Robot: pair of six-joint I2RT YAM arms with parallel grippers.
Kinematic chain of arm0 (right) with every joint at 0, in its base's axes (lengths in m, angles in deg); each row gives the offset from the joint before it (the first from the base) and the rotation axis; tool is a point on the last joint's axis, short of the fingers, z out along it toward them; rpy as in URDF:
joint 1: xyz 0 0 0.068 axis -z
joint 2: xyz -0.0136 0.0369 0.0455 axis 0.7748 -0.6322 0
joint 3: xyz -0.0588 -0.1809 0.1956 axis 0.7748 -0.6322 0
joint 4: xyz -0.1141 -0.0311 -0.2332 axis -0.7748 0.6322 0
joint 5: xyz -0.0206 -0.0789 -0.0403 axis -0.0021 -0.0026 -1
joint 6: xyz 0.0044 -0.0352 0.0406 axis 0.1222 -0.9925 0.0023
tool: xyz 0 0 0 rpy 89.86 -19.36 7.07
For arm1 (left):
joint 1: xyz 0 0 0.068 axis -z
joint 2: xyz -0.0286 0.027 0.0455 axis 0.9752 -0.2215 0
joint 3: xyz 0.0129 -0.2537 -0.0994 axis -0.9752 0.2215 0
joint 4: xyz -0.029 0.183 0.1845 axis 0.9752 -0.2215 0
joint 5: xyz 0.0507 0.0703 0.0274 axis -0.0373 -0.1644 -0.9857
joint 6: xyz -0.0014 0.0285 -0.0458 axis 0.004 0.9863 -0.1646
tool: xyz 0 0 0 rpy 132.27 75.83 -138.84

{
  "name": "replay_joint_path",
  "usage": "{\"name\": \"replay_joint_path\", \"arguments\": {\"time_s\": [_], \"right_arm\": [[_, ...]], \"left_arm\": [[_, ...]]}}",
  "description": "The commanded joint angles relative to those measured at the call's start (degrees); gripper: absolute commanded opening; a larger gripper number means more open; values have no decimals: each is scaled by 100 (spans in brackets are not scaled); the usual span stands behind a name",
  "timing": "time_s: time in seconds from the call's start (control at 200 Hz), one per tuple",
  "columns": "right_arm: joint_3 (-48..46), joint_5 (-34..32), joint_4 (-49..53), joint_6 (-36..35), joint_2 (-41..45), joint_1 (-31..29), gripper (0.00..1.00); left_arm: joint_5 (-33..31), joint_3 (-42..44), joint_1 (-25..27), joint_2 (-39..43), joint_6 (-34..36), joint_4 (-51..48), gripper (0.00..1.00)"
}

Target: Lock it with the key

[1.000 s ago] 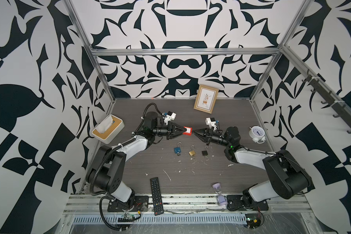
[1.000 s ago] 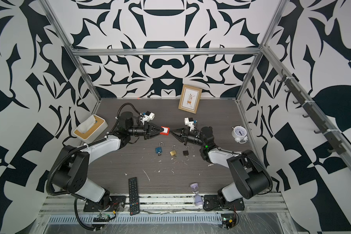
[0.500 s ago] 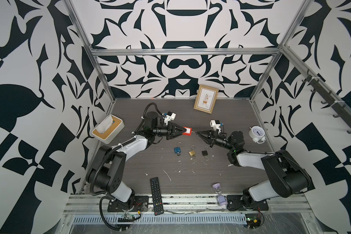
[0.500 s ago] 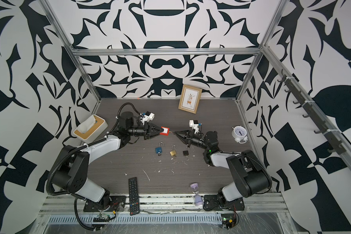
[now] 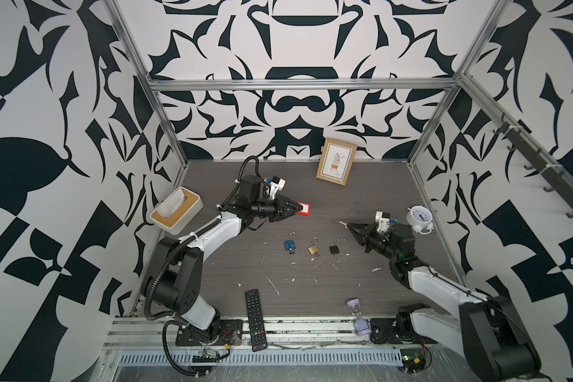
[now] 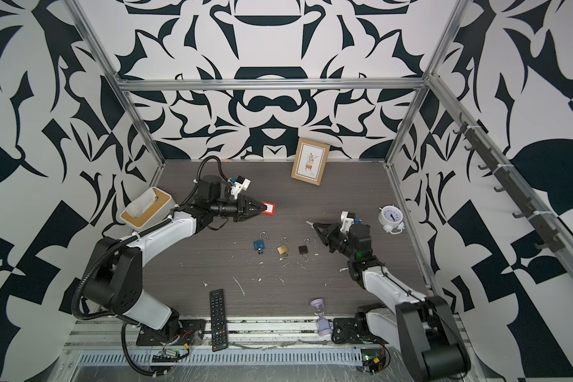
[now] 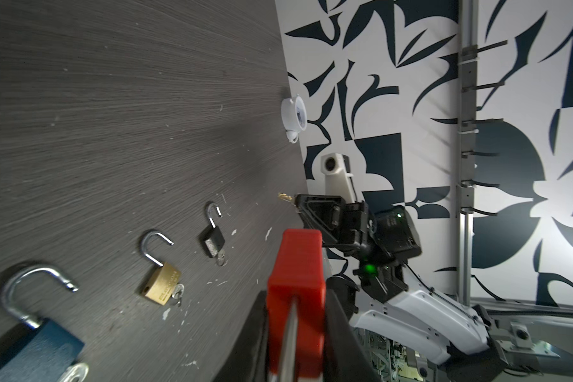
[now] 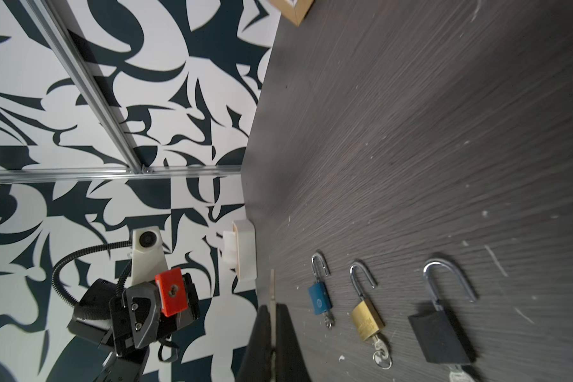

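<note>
I should move the brass key down with my right gripper next and release it on the tabletop [image 5: 354, 246] [image 8: 553, 254] beside the black padlock, because that spot is bare below my right gripper.
A red padlock [image 5: 303, 209] [image 6: 268, 209] hangs above the table, and my left gripper [image 5: 296, 208] [image 7: 295, 330] is shut on it. In the left wrist view the red body [image 7: 296, 281] sits clamped between both fingers. From the right wrist view its keyhole face [image 8: 172, 296] points toward my right arm. My right gripper [image 5: 349, 226] [image 6: 315, 226] [image 8: 272, 317] is shut on a brass key [image 5: 343, 223] [image 8: 272, 291], whose blade sticks out past the fingertips. A clear gap separates the key tip from the lock.
Blue [image 5: 290, 244], brass [image 5: 313, 248] and black [image 5: 334, 248] padlocks lie on the table below the gap, shackles open. Tissue box [image 5: 176, 213] at left, picture frame [image 5: 336, 165] at back, alarm clock [image 5: 419, 218] at right. Remote [image 5: 255, 319] and hourglass [image 5: 358, 317] at front.
My right gripper has drawn back to the right with the key, from right beside the red padlock to well clear of it. The left arm has shifted slightly toward the back.
</note>
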Motion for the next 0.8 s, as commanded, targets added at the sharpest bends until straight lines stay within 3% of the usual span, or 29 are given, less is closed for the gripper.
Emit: {"name": "replay_joint_path", "arguments": {"time_s": [0.0,0.25,0.795], "right_arm": [[83,-1561,1357,-532,281,-28,0],[-114,-1848,382,-208,-629,-29,0],[-545,-2366,300,198,-1201,-313,0]], "left_arm": [[-231,149,25,5,105,42,0],[133,287,79,-183,-45,709,0],[274,414,131,-175,18,846,0]]}}
